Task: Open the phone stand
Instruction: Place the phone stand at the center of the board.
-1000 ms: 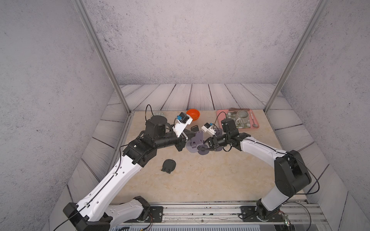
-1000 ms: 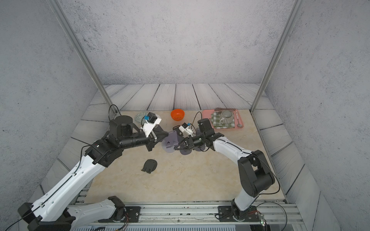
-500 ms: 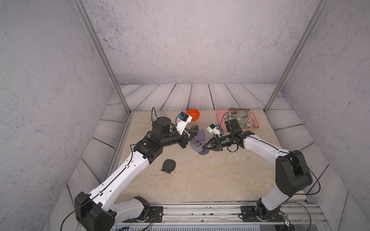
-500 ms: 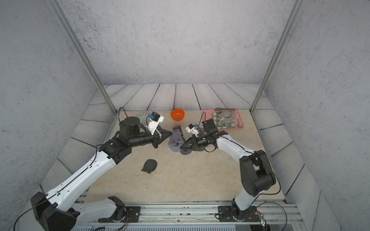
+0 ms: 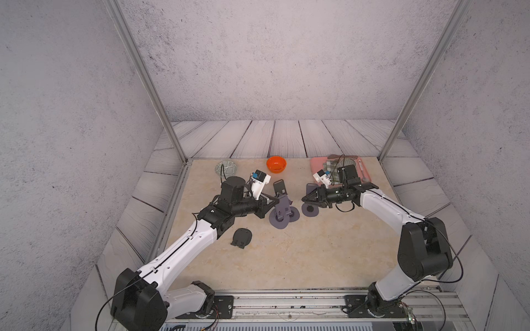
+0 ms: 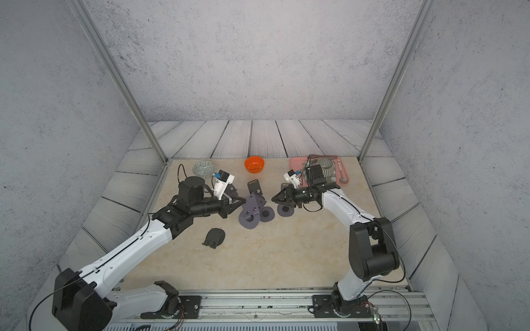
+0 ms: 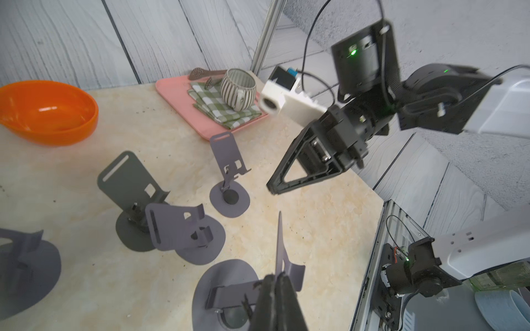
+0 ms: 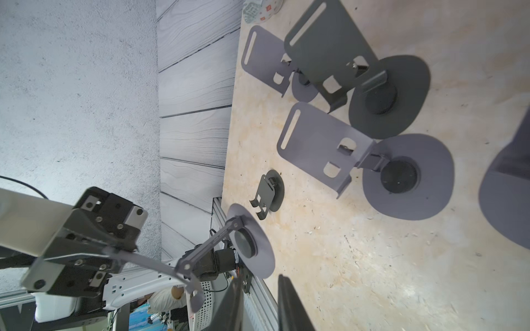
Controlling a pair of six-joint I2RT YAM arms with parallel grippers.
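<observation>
Next, the left gripper lowers the stand until the hanging round base rests flat, then releases the back plate, since bare table lies under that base.
A grey phone stand (image 5: 282, 212) (image 6: 250, 213) hangs tilted just above the table's middle, its back plate swung away from the round base. My left gripper (image 5: 274, 202) (image 7: 276, 276) is shut on that thin back plate, seen edge-on in the left wrist view. The stand's base (image 7: 226, 286) (image 8: 252, 240) hangs below the arm. My right gripper (image 5: 304, 198) (image 8: 259, 279) stands a short way to the stand's right, apart from it. Its jaws are a little open with nothing between them.
Several other grey and black stands are close by: an upright black one (image 5: 279, 187), one under my right gripper (image 5: 311, 210), a folded one (image 5: 241, 237). At the back sit an orange bowl (image 5: 276, 164), a patterned plate (image 5: 226, 168) and a pink tray (image 5: 315, 166) with cup, cloth and spoon.
My right gripper has let go of the stand, opened a little and drawn back to the right. The left arm has stretched forward and lower, still gripping the stand.
</observation>
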